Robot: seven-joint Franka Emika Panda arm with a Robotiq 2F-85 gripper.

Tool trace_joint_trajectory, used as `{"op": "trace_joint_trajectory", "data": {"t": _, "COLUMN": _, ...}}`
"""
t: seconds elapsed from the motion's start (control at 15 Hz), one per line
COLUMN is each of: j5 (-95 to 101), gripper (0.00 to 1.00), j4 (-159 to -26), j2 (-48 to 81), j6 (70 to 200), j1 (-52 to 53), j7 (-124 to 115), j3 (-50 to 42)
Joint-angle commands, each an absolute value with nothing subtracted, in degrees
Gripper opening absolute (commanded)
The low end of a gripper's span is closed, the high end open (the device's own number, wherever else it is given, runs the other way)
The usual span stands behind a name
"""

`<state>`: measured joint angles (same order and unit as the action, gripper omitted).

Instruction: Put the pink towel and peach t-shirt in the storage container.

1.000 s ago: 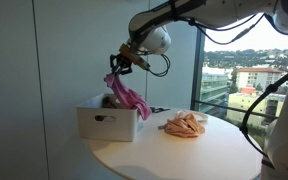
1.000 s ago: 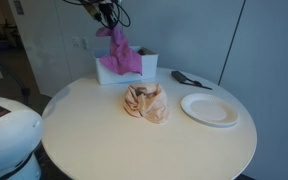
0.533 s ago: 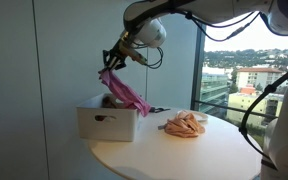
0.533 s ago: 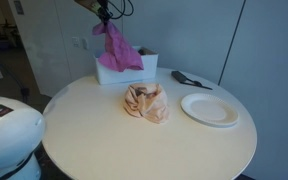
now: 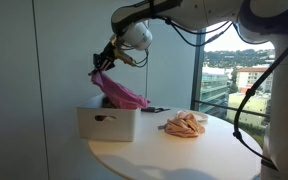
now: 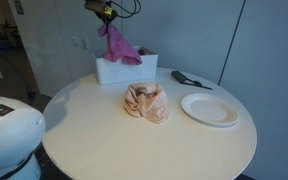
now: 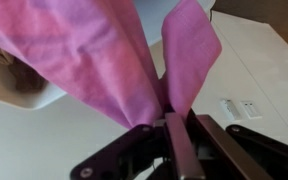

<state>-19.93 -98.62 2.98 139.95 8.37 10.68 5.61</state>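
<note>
The gripper will move outward over the white storage container point(image 5: 108, 122), just past the container's outer rim, and then open, because the loose end of the pink towel trails across the container's opening.
My gripper point(image 5: 101, 66) is shut on the pink towel point(image 5: 120, 93) and holds it up above the white storage container point(image 5: 108, 122). The towel hangs from the jaws and its lower end trails down toward the container's near side. In an exterior view the gripper point(image 6: 106, 18) holds the towel point(image 6: 119, 47) over the container point(image 6: 125, 70). In the wrist view the towel point(image 7: 104, 55) fills the frame above the gripper point(image 7: 164, 112). The peach t-shirt point(image 5: 184, 124) lies crumpled on the round table point(image 5: 174, 155), also in an exterior view point(image 6: 146, 101).
A white plate point(image 6: 210, 108) lies on the table beside the t-shirt. A dark object point(image 6: 189, 80) lies at the table's back. A window point(image 5: 234, 70) stands behind the table. A white robot base point(image 6: 6, 135) is near the table's edge.
My gripper has lifted the pink towel higher and moved it away from the t-shirt, toward the far side of the container. The t-shirt has not moved.
</note>
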Motion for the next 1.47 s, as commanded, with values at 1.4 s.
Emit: {"op": "trace_joint_trajectory", "data": {"t": 1.4, "j5": -19.15, "gripper": 0.05, "j4": -57.55, "j2": 30.35, "j6": 117.68, "j1": 7.20, "j7": 34.26, "j3": 16.59}}
